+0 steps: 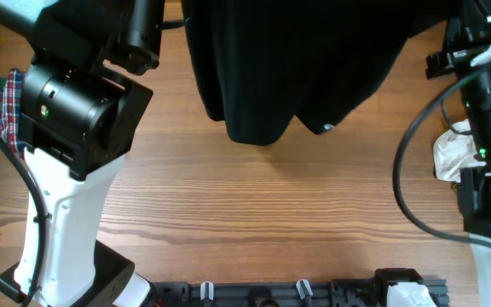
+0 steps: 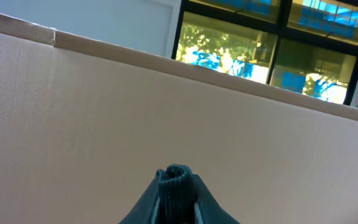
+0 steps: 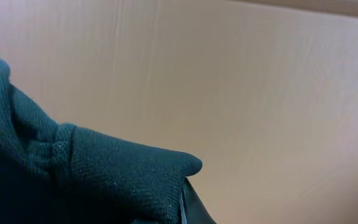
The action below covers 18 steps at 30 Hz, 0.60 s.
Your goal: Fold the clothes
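My left gripper should first tilt its fingers down to let go of the bunched ribbed edge above the table, since my right gripper holds the garment.
A black garment (image 1: 301, 60) hangs in the air above the far part of the wooden table, its lower folds drooping toward the table's middle. Both arms are raised high. In the left wrist view my left gripper (image 2: 178, 186) is shut on a bunched ribbed edge of the black garment (image 2: 176, 180). In the right wrist view my right gripper (image 3: 179, 199) is shut on a dark knit fold of the garment (image 3: 104, 168), which covers most of the fingers. In the overhead view the fingertips of both grippers are hidden.
A plaid red and blue cloth (image 1: 7, 102) lies at the table's left edge behind the left arm. A white crumpled cloth (image 1: 454, 153) lies at the right edge. A cardboard wall (image 2: 104, 112) fills both wrist views. Black fixtures line the front edge.
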### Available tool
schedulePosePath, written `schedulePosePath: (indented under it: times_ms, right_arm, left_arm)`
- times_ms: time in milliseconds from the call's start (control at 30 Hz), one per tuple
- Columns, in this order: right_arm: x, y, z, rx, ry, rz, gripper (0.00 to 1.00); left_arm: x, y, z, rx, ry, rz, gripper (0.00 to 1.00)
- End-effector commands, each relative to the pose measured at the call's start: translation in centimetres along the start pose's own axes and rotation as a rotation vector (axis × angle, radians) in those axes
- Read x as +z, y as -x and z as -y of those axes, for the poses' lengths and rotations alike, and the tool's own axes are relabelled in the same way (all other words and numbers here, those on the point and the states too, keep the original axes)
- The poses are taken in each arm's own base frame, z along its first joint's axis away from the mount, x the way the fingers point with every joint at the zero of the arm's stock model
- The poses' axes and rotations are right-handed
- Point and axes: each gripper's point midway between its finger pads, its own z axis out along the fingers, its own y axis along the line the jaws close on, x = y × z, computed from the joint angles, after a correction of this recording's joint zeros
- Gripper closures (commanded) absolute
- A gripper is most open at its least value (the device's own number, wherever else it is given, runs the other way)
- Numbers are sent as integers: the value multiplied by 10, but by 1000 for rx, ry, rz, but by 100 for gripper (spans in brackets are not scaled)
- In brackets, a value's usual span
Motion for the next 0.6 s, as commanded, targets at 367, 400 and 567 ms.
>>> schedulePosePath:
  times_ms: [367, 400, 567]
  right_arm:
    - [-3, 3, 47, -18, -185, -25, 96]
    - [-2, 3, 40, -15, -142, -29, 96]
    - [-1, -1, 2, 57, 77, -39, 96]
  left_arm:
    - [-4, -29, -9, 156, 35, -128, 96]
    - [-3, -33, -9, 159, 35, -137, 96]
    - [0, -74, -6, 193, 14, -267, 74]
